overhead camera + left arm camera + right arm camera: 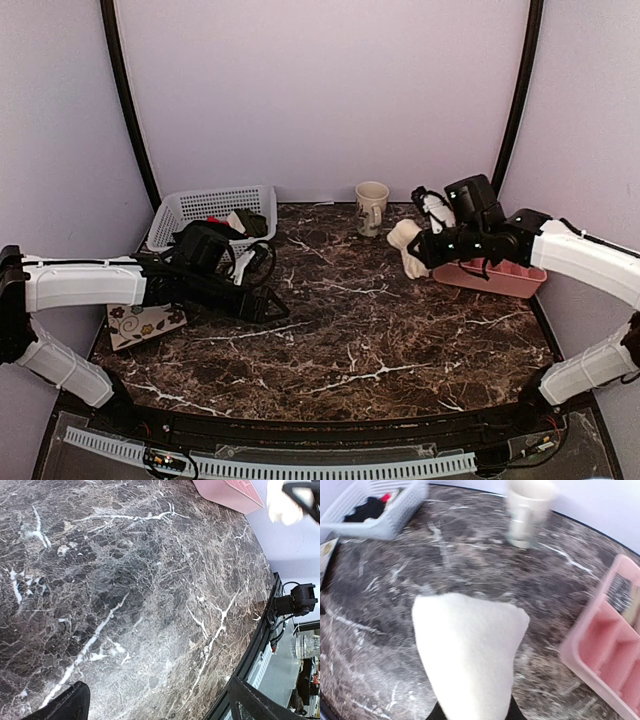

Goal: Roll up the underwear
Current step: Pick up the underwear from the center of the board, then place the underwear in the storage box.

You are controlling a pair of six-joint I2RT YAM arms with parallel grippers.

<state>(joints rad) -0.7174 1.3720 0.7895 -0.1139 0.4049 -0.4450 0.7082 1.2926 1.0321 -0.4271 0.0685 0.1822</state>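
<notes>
I should swing my right gripper over the tray's empty near-corner section [596, 641], which is below it, to its right in the wrist view. Then I should turn, lower and let go of the underwear.
The cream-beige underwear [403, 238] is bunched and hangs from my right gripper [420, 252] above the marble table, at the back right near the pink tray. In the right wrist view the cloth [470, 650] fills the middle and covers the right gripper [475, 715], which is shut on it; only dark finger edges show beside it. It also shows in the left wrist view [281, 505] at the top right. My left gripper [270, 305] is open and empty over the table's left middle. Its fingertips [65, 707] stand wide apart.
A pink divided tray [490, 277] lies under the right arm. A cream mug [372, 206] stands at the back centre. A white basket [205, 205] with dark garments is at the back left. A floral tile [145, 325] lies near the left edge.
</notes>
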